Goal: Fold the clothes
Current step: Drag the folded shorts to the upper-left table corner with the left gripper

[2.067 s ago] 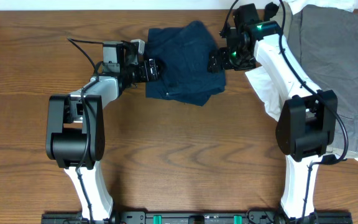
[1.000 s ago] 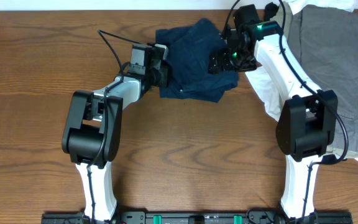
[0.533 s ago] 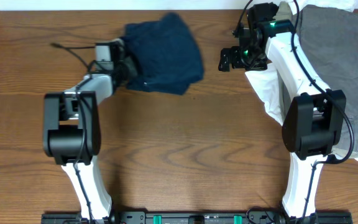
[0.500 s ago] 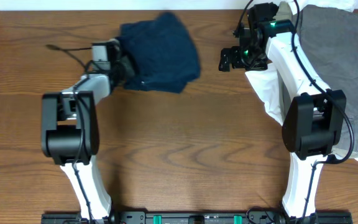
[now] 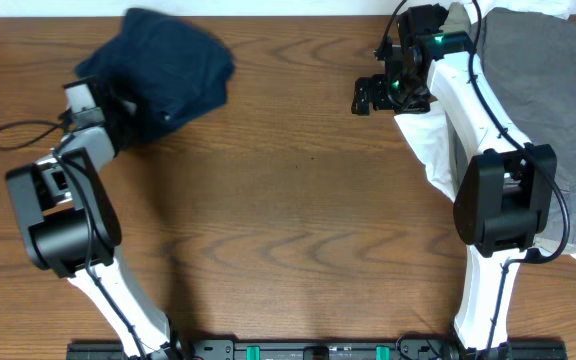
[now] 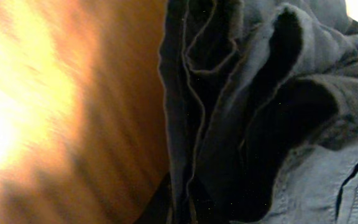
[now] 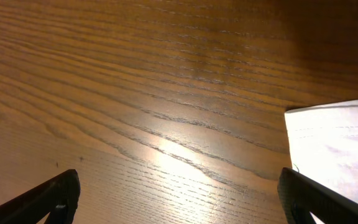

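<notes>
My left gripper is holding the navy garment (image 5: 168, 70) and will slide to the left in the overhead view and release it, because the bare wood (image 5: 46, 98) beside the cable is on that side.
The dark navy garment (image 5: 168, 70) lies bunched at the table's far left. My left gripper (image 5: 120, 112) is shut on its near-left edge. In the left wrist view the navy garment's (image 6: 253, 106) folds fill the right half of the frame and the fingers are lost in the dark cloth. My right gripper (image 5: 360, 98) stands open over bare wood at the far right of centre, well apart from the navy garment. The right wrist view shows my right gripper (image 7: 179, 211) with its fingertips (image 7: 58, 199) wide apart and nothing between them. Beside them is the corner of a white garment (image 7: 334, 143).
A grey garment (image 5: 538, 100) lies spread at the right edge on a white garment (image 5: 423, 145). The right arm reaches across them. The left arm's cable (image 5: 23, 133) loops over the table at the left edge.
My left arm has swung far left, dragging the navy garment from the table's middle back to the far-left corner. The right gripper drew back right, then held still.
</notes>
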